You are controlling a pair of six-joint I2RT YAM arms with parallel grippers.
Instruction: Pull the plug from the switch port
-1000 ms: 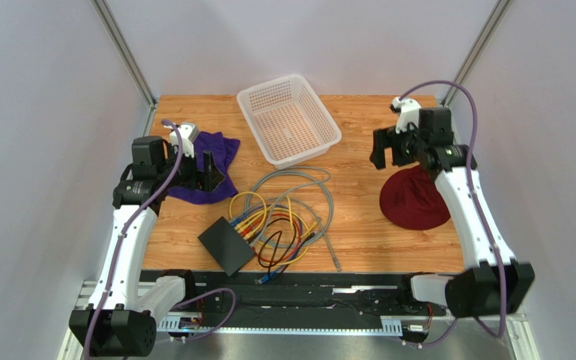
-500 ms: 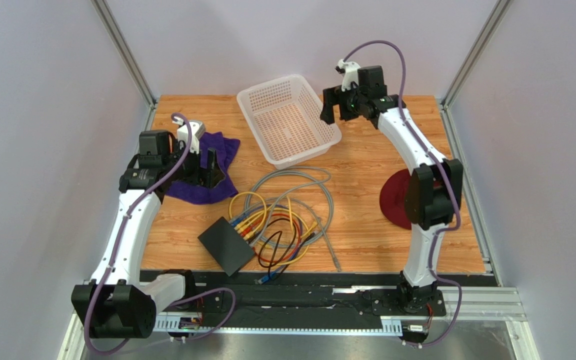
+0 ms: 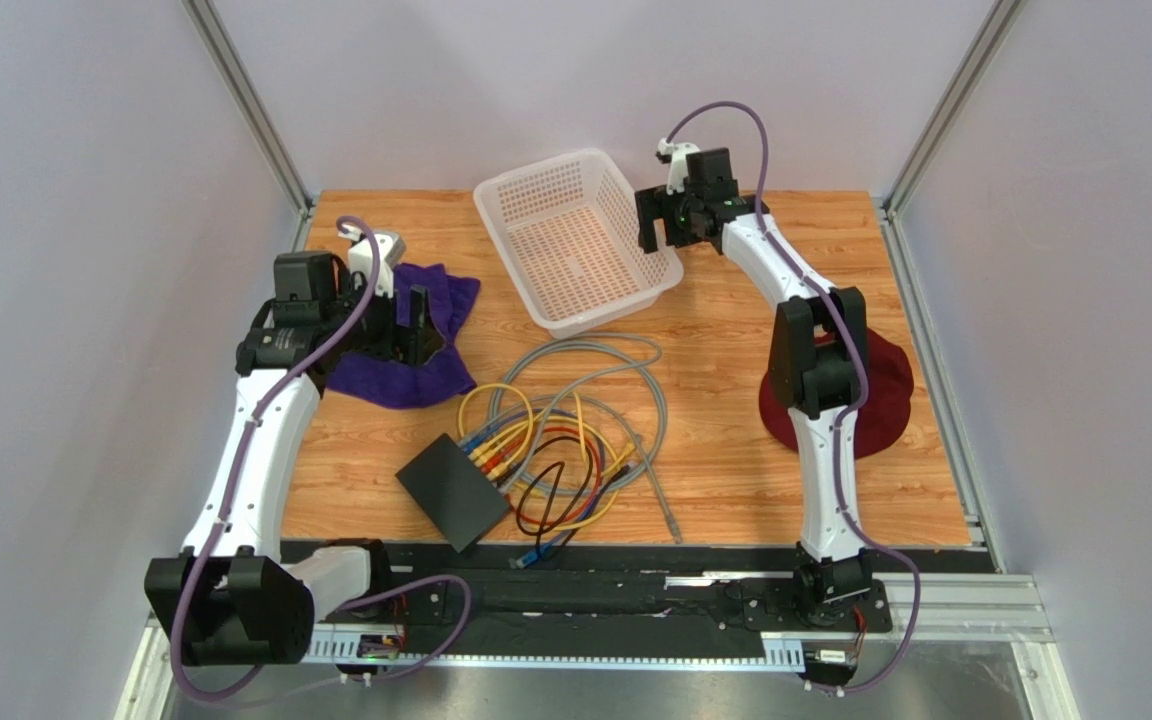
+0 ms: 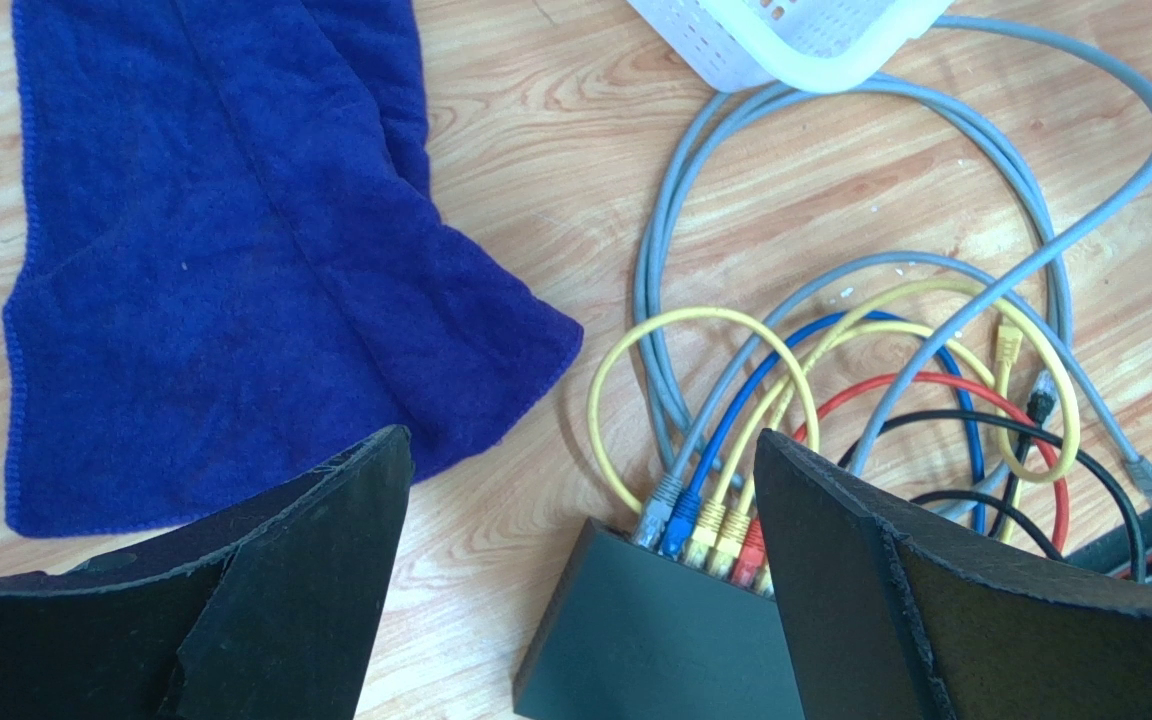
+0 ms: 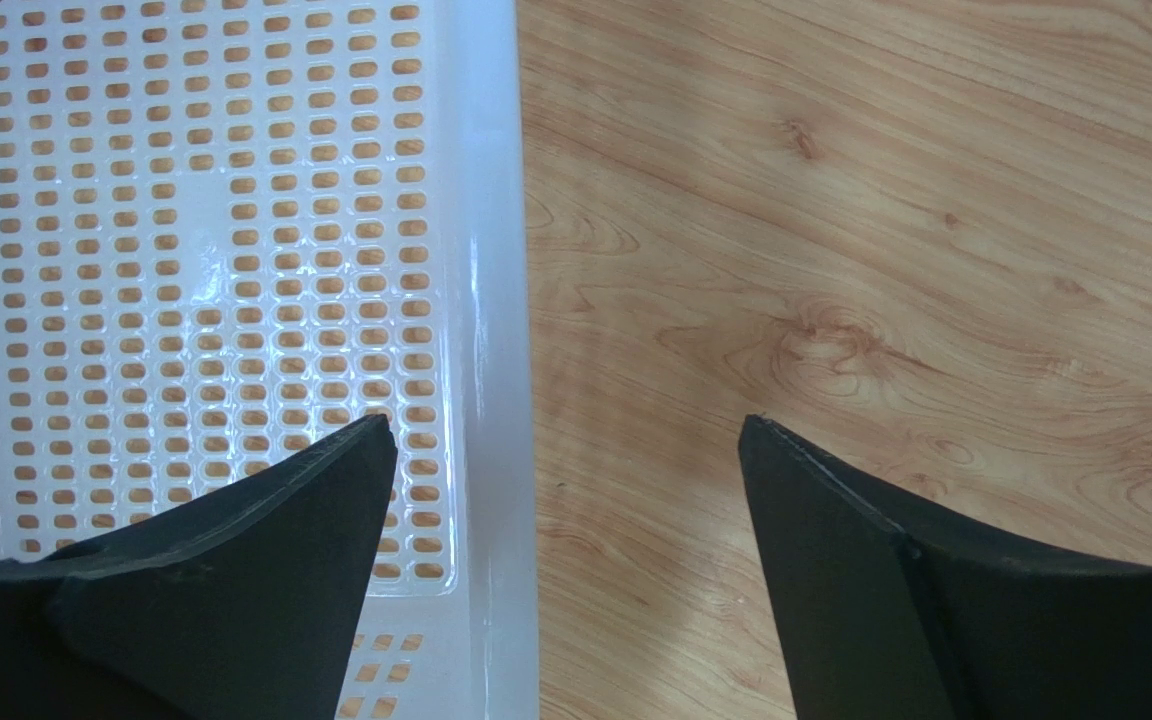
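The blue cloth [image 3: 405, 372] lies mostly beside my open fingers' gap, so my left gripper lowers and moves outward and left onto the creased middle next.
The switch [image 3: 452, 492], a flat black box, lies at the table's front left, and it shows low in the left wrist view [image 4: 657, 645]. Grey, blue, yellow and red plugs [image 4: 705, 528] sit in a row in its far edge. Their cables [image 3: 567, 435] loop in a tangle to the right of it. My left gripper [image 3: 417, 320] hovers open over a blue cloth [image 3: 405, 372], back-left of the switch, with nothing between its fingers [image 4: 579, 438]. My right gripper [image 3: 660, 225] is open and empty [image 5: 564, 423], far back over the right rim of the white basket [image 5: 500, 300].
The white perforated basket [image 3: 537, 168] stands at the back centre. The blue cloth [image 4: 207, 270] lies at the left. A dark red cloth [image 3: 890, 413] lies at the right, partly behind the right arm. Loose grey cable ends [image 3: 668, 518] reach toward the front edge.
The right arm swung from above the dark red cloth to the far back beside the basket. The left gripper shifted slightly over the blue cloth. Both stayed open.
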